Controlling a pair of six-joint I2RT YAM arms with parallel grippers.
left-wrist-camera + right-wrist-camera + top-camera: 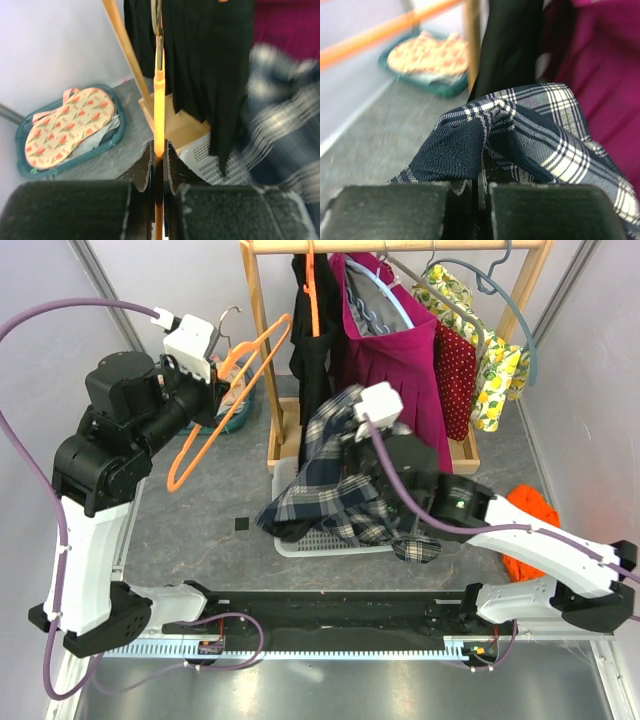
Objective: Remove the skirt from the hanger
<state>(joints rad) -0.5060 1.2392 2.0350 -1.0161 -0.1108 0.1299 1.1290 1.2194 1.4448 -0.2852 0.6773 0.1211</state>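
Observation:
The spot on the rack's bar [279, 246] beside the black garment is outward of my left gripper, so my left gripper should next carry the hanger [225, 400] outward and let go of it there.
The navy and white plaid skirt [335, 485] hangs in a bunch over the white basket, off the hanger. My right gripper [352, 425] is shut on its upper edge, and the cloth [485, 135] drapes over the fingers in the right wrist view. The orange hanger [225, 400] is bare and held up at the left, apart from the skirt. My left gripper [222, 380] is shut on it. In the left wrist view the hanger's orange bar [159, 107] runs up from between the closed fingers [145, 165].
A wooden rack [400, 248] at the back holds a black garment [312, 340], a magenta skirt [395, 360] and lemon-print clothes [495, 365]. A white basket [330, 540] lies under the skirt. A teal basket [70, 132] stands far left. Orange cloth [530, 515] lies at the right.

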